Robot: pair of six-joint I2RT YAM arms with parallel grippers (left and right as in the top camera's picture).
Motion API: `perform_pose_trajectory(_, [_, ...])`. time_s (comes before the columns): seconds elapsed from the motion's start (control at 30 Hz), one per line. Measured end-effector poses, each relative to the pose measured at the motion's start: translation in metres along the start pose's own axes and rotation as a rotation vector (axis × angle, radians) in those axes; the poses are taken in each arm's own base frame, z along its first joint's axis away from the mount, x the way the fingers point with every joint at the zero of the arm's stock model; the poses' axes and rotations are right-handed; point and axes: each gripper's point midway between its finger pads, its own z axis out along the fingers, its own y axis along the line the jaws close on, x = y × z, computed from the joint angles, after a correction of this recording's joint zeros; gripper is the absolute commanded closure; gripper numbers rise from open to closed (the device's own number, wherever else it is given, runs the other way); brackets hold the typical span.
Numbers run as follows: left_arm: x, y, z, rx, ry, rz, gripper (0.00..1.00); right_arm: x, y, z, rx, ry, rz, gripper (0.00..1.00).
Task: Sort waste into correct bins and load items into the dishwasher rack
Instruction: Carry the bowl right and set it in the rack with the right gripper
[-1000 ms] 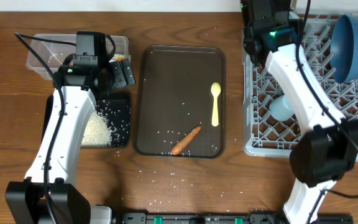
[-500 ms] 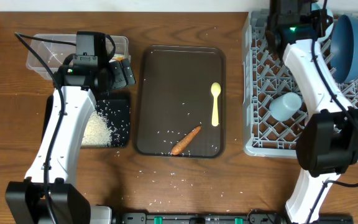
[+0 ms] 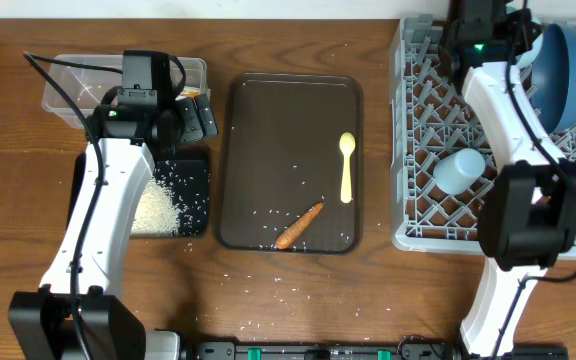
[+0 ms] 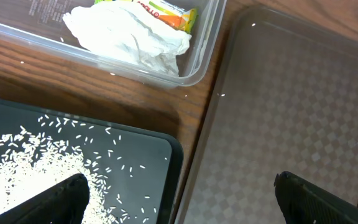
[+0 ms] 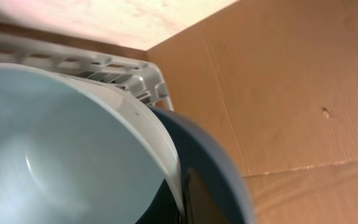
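My right gripper should next move away from the dark blue plate toward the rack's side by the brown tray and lower the bowl, because slots are empty.
My right gripper point(image 5: 180, 193) is shut on the rim of the white bowl point(image 5: 61, 143) with the pale blue inside. It holds the bowl against the dark blue plate point(image 3: 564, 72), which stands upright at the back of the grey dishwasher rack point(image 3: 423, 215). A light blue cup point(image 3: 458, 170) lies in the rack. My left gripper point(image 4: 188, 205) is open and empty over the edge between the black tray point(image 4: 142, 155) with rice point(image 4: 30, 171) and the brown tray. The clear box point(image 4: 197, 62) holds the napkin point(image 4: 129, 34) and wrapper point(image 4: 169, 9). No pink cup shows.
The brown serving tray point(image 3: 293, 110) holds the yellow spoon point(image 3: 347, 165), the orange carrot stick point(image 3: 299, 225) and scattered rice grains. More grains lie on the wood in front of it. A cardboard wall point(image 5: 278, 87) stands to the right of the rack.
My right arm has swung right from the rack's left edge to its back beside the blue plate, uncovering the light blue cup. The left arm has not moved.
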Motion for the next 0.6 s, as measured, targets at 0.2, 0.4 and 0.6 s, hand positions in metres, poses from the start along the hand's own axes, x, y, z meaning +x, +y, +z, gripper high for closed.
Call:
perform_pose_trajectory(0.2, [0.0,0.0,0.0,0.0,0.0,0.0,0.03,0.0,0.027,0.001,-0.019,-0.007,-0.104,0.99])
perform_pose_trajectory(0.4, [0.0,0.0,0.0,0.0,0.0,0.0,0.03,-0.005,0.043,-0.011,-0.035,-0.03,-0.157,0.99])
perform_pose_trajectory(0.6, [0.0,0.0,0.0,0.0,0.0,0.0,0.03,-0.003,0.062,-0.019,-0.023,-0.03,-0.242,0.99])
